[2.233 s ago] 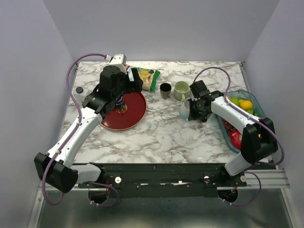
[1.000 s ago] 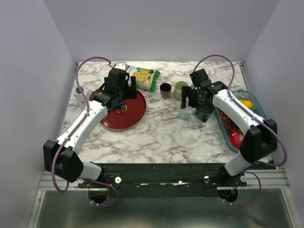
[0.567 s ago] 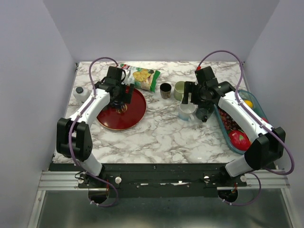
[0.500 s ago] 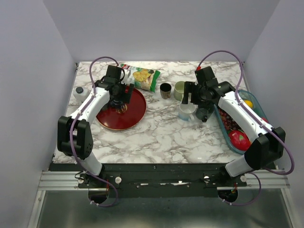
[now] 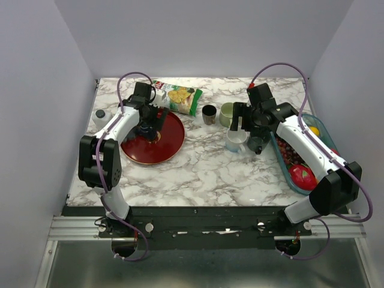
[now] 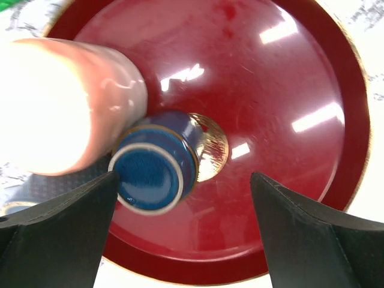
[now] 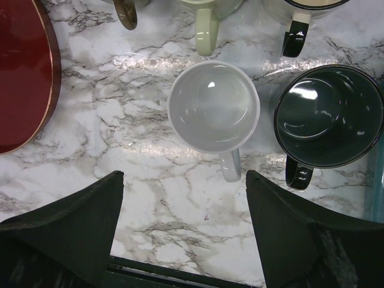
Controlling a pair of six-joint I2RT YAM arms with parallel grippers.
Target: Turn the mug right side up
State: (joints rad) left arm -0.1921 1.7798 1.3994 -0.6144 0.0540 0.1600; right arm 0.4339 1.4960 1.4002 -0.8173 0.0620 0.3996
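Note:
The small blue cup is below my left gripper and back from it. My left gripper will move down and back toward the near side of the cup next.
The mug (image 7: 213, 108) is pale grey-white and stands upright on the marble, mouth up, empty, its handle toward the near edge. From above, the mug (image 5: 236, 141) sits right of centre. My right gripper (image 7: 184, 175) hangs above it, open, touching nothing; in the top view the right gripper (image 5: 248, 133) is just over the mug. My left gripper (image 6: 185, 180) is open above a red plate (image 6: 288, 90), straddling a small blue cup (image 6: 155, 168) that shows a flat ringed end.
A dark mug (image 7: 329, 117) stands upright right beside the pale one. A green mug (image 5: 228, 114) and a brown cup (image 5: 209, 114) stand behind. A snack bag (image 5: 180, 96) lies at the back, a fruit tub (image 5: 312, 150) at the right. A blurred pink cylinder (image 6: 66, 102) crowds the left wrist view.
The right gripper has let go of the mug, which now stands upright, and has lifted a little. The left arm has come down, its gripper staying over the plate.

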